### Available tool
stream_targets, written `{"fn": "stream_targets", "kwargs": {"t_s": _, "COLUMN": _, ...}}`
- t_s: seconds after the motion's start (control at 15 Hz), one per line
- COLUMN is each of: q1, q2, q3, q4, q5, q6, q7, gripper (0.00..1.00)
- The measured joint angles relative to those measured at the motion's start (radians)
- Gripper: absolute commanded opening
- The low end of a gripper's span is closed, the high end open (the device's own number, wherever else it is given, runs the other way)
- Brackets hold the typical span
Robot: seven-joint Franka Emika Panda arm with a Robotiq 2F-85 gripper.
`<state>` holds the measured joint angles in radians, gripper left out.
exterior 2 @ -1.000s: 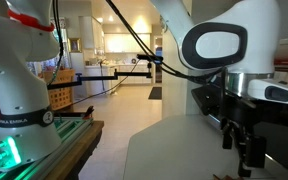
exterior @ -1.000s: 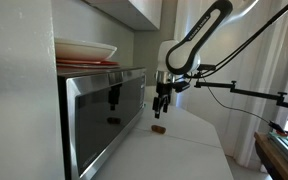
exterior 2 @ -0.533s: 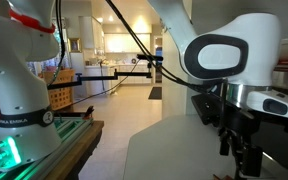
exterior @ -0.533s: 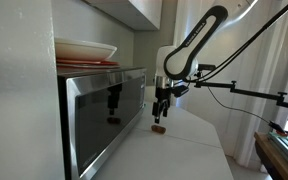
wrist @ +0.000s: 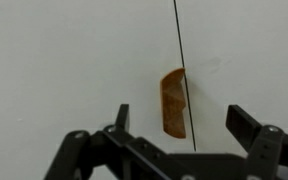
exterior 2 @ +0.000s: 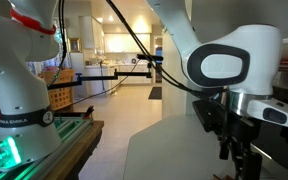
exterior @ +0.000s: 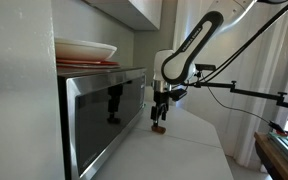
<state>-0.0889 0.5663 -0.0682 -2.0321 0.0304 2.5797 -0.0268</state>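
Observation:
The brown object lies between the robot's open fingers just below them, so the gripper needs to go down around the object's middle [wrist: 173, 105] next and close on its long sides.
A small brown oblong object [wrist: 173, 101] lies on the white counter beside a thin dark seam. In the wrist view my gripper [wrist: 183, 118] is open, with its two fingers either side of the object and just above it. In an exterior view the gripper [exterior: 159, 120] hangs straight down over the brown object [exterior: 159, 128], next to the microwave's front corner. In an exterior view the gripper [exterior 2: 237, 163] is low over the white counter; the object is just visible below it.
A stainless microwave [exterior: 102, 100] stands beside the gripper, with a white and red tray [exterior: 84, 51] on top. A black camera boom [exterior: 246, 92] reaches in behind the arm. The white counter [exterior: 179, 145] ends near the arm's base [exterior 2: 19, 95] and a wooden bench [exterior 2: 74, 140].
The arm has come down and shifted toward the microwave, bringing the open gripper closer over the brown object. The object has not moved.

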Motion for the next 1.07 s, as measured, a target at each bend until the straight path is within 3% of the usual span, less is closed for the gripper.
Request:
{"fn": "stream_targets", "kwargs": {"t_s": 0.8, "q1": -0.008, "q2": 0.052, "q3": 0.001, "q4": 0.04, "q5": 0.0, "q6": -0.004, "q7": 0.0, "gripper": 1.0}}
{"fn": "stream_targets", "kwargs": {"t_s": 0.93, "q1": -0.009, "q2": 0.059, "q3": 0.001, "q4": 0.047, "q5": 0.0, "q6": -0.004, "q7": 0.0, "gripper": 0.74}}
{"fn": "stream_targets", "kwargs": {"t_s": 1.07, "q1": -0.009, "q2": 0.066, "q3": 0.001, "q4": 0.053, "q5": 0.0, "q6": -0.004, "q7": 0.0, "gripper": 0.58}}
